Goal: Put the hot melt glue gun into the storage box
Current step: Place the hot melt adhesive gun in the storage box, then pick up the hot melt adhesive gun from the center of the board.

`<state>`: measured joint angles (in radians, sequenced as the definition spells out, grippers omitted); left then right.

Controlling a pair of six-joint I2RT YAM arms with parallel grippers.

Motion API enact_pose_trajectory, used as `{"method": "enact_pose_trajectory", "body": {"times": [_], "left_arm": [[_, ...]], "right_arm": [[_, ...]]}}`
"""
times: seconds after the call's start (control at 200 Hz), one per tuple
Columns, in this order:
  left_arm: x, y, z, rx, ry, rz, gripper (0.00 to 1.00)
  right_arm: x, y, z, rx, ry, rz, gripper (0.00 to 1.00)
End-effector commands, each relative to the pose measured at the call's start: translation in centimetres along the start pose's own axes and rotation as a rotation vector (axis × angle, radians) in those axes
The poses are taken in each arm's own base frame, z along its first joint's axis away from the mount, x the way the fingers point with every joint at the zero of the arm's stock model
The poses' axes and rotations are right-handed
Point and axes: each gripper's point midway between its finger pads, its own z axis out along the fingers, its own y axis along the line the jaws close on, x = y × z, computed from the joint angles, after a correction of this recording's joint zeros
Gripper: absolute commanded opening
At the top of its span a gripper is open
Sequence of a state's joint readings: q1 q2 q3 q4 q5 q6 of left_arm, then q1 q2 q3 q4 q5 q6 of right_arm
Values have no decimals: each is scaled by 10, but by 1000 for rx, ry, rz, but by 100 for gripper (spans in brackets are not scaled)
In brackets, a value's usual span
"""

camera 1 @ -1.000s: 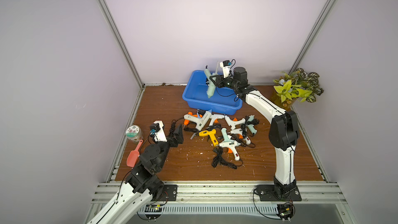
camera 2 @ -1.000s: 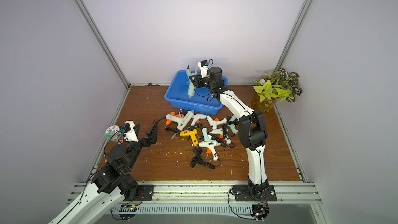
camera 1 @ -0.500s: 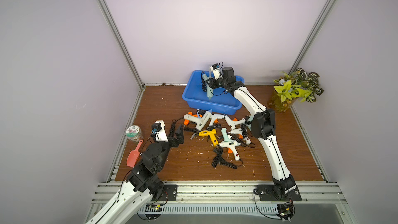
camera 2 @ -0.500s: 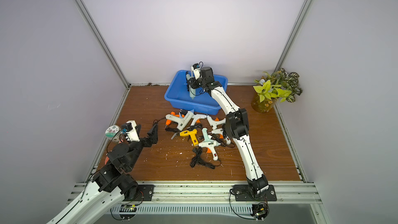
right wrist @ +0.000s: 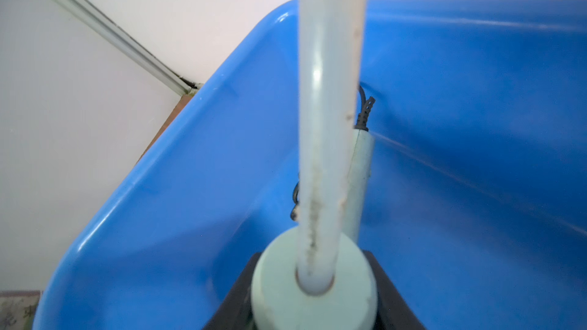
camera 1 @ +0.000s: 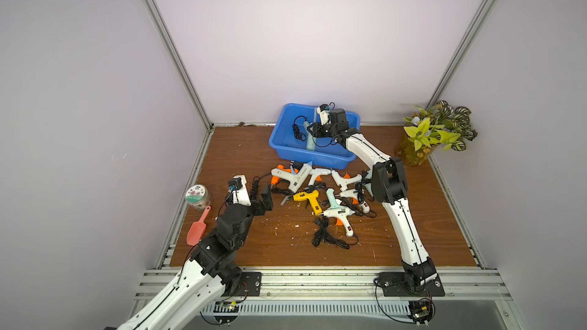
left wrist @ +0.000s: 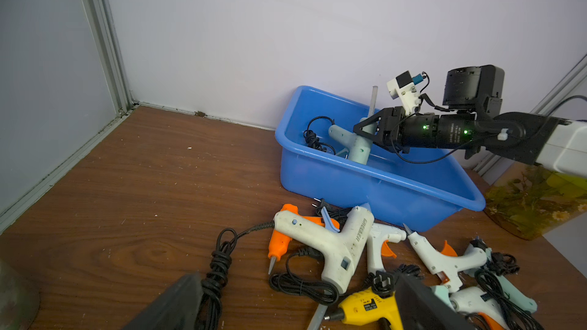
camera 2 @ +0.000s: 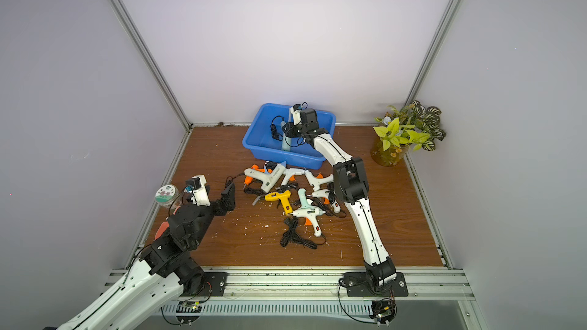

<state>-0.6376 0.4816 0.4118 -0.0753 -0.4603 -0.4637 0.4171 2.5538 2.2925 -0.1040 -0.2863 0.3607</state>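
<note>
The storage box's bare bottom is below my right gripper, so next I need to ease that gripper toward the plant and down, then release the glue gun.
The storage box [camera 1: 279,130], a bright blue tub, stands at the back of the table in both top views [camera 2: 253,133]. My right gripper [camera 1: 313,130] reaches over its rim [left wrist: 381,176] and is shut on a pale mint hot melt glue gun [left wrist: 349,142]. The gun hangs nose down inside the box, a glue stick [right wrist: 330,106] pointing up from its back. Its black cord [camera 1: 297,130] lies in the box. Several more glue guns [camera 1: 317,192] lie in a pile in front of the box. My left gripper [camera 1: 265,196] hovers open left of the pile, holding nothing [left wrist: 298,312].
A plant in an amber vase [camera 1: 416,150] stands at the back right corner. A lidded jar [camera 1: 198,196] and a pink scoop [camera 1: 198,226] lie on the table at its left edge. Loose black cords [camera 1: 327,239] trail from the pile. Walls close in three sides.
My right gripper has carried the mint glue gun a little left and down into the box, and its cord now lies inside. The left arm has moved slightly to the right.
</note>
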Motion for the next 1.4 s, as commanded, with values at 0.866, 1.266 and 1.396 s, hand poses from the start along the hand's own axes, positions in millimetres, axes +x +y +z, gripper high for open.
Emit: {"method": "enact_pose_trajectory", "body": {"times": [0.866, 1.266, 1.396], "left_arm": [[23, -19, 17, 51, 133, 64, 100], [49, -24, 51, 22, 213, 98, 100], [56, -4, 79, -11, 307, -13, 100]], "right_arm": [[-27, -59, -127, 463, -182, -19, 82], [-9, -39, -230, 463, -313, -23, 96], [-1, -27, -251, 418, -331, -34, 98]]}}
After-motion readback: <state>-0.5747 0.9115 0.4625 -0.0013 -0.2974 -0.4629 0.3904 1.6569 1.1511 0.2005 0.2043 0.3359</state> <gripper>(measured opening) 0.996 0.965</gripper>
